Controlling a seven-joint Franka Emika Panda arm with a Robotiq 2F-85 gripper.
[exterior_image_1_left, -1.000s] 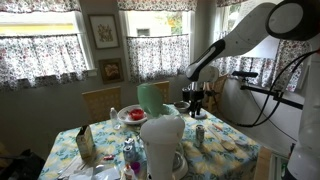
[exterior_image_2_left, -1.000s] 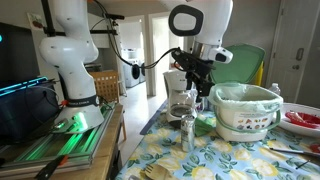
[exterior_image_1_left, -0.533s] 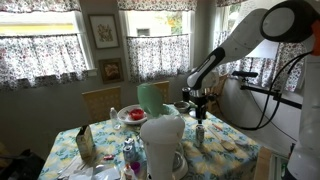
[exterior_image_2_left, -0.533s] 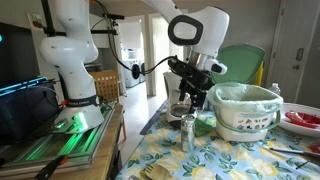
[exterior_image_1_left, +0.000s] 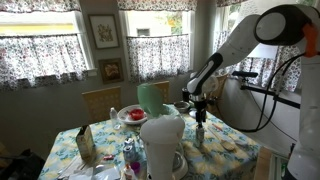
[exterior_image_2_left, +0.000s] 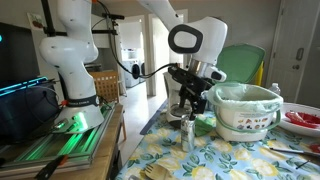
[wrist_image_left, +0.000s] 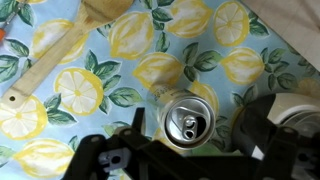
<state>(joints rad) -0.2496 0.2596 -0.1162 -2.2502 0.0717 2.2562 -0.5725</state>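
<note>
The robot's gripper needs to go down a short way over the silver can's open top and close around it, because the can stands upright below, between the open fingers.
A silver drink can stands upright on the lemon-print tablecloth, its opened top facing the wrist camera. My gripper is open just above it. One dark finger is to the can's left and the other to its right, and neither seems to touch it. In both exterior views the gripper hangs right over the can near the table's edge.
A wooden spoon lies left of the can. A shiny round rim sits close on its right. A white pot with a green liner, a red bowl, a white coffee maker and a carton share the table.
The arm has come down and slightly sideways, so the gripper now sits directly over the can. The jaws have stayed open.
</note>
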